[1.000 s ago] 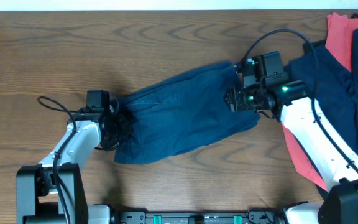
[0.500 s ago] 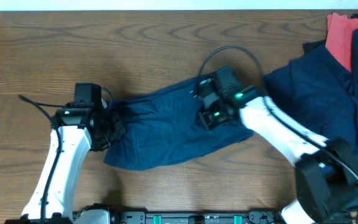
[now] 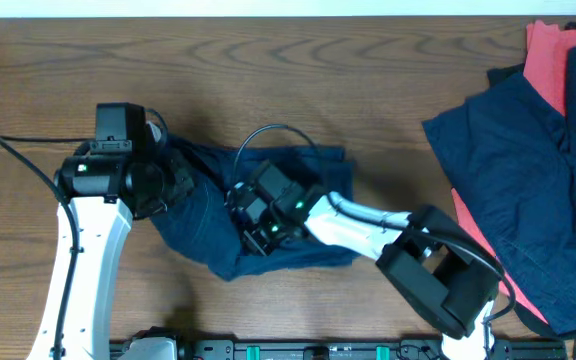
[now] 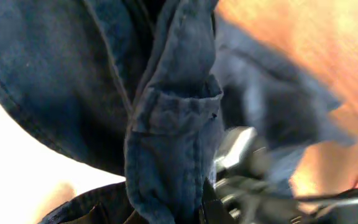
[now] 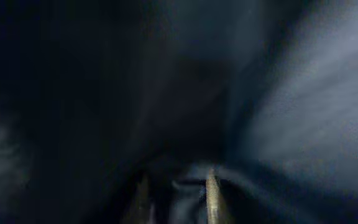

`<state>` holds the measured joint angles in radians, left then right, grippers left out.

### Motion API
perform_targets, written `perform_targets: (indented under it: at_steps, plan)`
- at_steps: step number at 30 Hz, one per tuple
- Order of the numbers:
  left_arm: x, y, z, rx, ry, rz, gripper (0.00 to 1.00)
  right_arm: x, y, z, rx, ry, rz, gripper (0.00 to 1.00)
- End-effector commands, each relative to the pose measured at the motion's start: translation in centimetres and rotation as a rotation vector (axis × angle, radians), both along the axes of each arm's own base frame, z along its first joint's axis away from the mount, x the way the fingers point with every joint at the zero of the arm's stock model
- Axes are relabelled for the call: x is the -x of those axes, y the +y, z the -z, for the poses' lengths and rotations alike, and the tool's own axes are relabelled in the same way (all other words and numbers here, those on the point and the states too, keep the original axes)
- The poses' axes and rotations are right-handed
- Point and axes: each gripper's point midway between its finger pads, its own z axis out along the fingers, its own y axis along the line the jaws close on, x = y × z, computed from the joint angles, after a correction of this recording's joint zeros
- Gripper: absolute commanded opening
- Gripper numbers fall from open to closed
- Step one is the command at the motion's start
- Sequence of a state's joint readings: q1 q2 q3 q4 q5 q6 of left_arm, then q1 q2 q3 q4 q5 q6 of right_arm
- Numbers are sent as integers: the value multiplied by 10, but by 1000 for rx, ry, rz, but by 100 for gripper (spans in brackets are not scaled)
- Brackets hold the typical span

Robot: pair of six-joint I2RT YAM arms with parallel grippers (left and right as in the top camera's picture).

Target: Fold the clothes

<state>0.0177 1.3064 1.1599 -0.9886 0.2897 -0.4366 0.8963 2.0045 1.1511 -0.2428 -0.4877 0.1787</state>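
The left gripper moves to the right in the overhead view over the garment's flat part (image 3: 323, 165) (image 4: 266, 93) next and releases the garment's edge there, since that part lies uncovered.
A navy blue garment (image 3: 218, 215) lies bunched at the middle of the table. My left gripper (image 3: 173, 180) is shut on its left edge; the left wrist view shows a stitched fold of the cloth (image 4: 173, 124) hanging from the jaws. My right gripper (image 3: 258, 220) is over the middle of the garment, shut on a fold of the cloth (image 5: 185, 186) that has been carried over to the left. The right wrist view is dark and filled with navy cloth.
A pile of navy (image 3: 528, 170) and coral-red clothes (image 3: 546, 55) lies at the right edge. Bare wooden table (image 3: 268, 70) stretches along the back and left. A black cable (image 3: 28, 165) trails left of my left arm.
My right gripper has swept far to the left, drawing the garment's right end over itself. My left gripper has moved well up. The garment is now shorter and bunched.
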Motion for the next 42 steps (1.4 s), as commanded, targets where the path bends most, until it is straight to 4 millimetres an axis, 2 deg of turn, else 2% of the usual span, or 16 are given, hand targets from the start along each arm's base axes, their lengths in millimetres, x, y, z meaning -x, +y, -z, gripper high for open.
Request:
perform_targets:
  at_steps: [1, 4, 6, 7, 9, 11, 13, 15, 18, 22, 26, 30, 36, 39, 42]
  plan:
    - [-12, -5, -17, 15, -74, 27, 6, 7, 5, -1, 13, 15, 1, 38]
    - [-10, -5, -16, 13, -68, 32, 6, -24, -22, -16, 106, -64, 107, 43]
    - [-10, -5, -15, 3, -72, 55, 6, -50, -50, -36, 168, -118, 201, 47]
    - [-10, -5, -15, -3, -76, 68, 6, -66, -71, -50, 202, -150, 265, 49]
    - [-10, -5, -15, -3, -76, 69, 6, -87, -105, -70, 244, -185, 359, 53]
    - [-10, -5, -15, -2, -75, 69, 6, -103, -142, -85, 283, -193, 451, 64]
    - [-10, -5, -16, -1, -76, 69, 6, -111, -176, -88, 322, -166, 510, 60]
    - [-10, -6, -16, -1, -76, 71, 6, -113, -204, -80, 371, -113, 562, 54]
    - [-9, -11, -16, 0, -77, 89, 6, -107, -228, -58, 431, -46, 572, 50]
    - [-9, -27, -17, 3, -89, 140, 6, -94, -237, -23, 494, 28, 561, 50]
    - [-13, -52, -22, 39, -119, 182, 6, -80, -231, 7, 523, 97, 521, 50]
    - [-18, -82, -28, 76, -161, 215, 6, -70, -224, 26, 539, 149, 490, 46]
    - [-24, -142, -30, 132, -219, 321, 6, -61, -219, 37, 566, 176, 473, 45]
    - [-23, -169, -18, 135, -208, 388, 6, -60, -218, 37, 567, 177, 475, 45]
    - [-22, -196, 3, 136, -175, 446, 6, -59, -218, 37, 568, 179, 475, 45]
